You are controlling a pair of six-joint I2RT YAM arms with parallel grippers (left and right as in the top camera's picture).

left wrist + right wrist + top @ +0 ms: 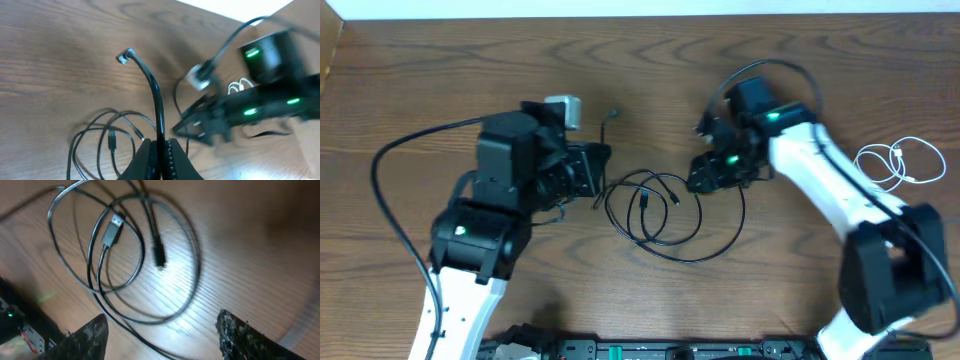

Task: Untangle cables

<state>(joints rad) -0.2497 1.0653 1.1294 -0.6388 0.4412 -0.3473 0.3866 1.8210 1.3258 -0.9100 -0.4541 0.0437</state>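
Observation:
My left gripper lifts its pinched cord up and to the left in the overhead view next, over bare tabletop. It then releases the cord, which hangs beside the loops.
Looped black cables [660, 215] lie tangled at the table's middle, with small plug ends [112, 228] inside the loops. My left gripper [592, 172] is shut on one black cable [159, 107] whose free plug end [125, 55] sticks up past the jaws; its fingertips [161, 145] pinch the cord. My right gripper [705, 178] is open and empty, hovering just above the right side of the black loops [150, 275]. A white cable [900, 163] lies coiled apart at the far right.
A small grey-white camera fitting sits on the left arm's wrist. Thick black arm cables run at the left [390, 170] and over the right arm [760, 70]. The table's back edge [640, 14] is a pale strip.

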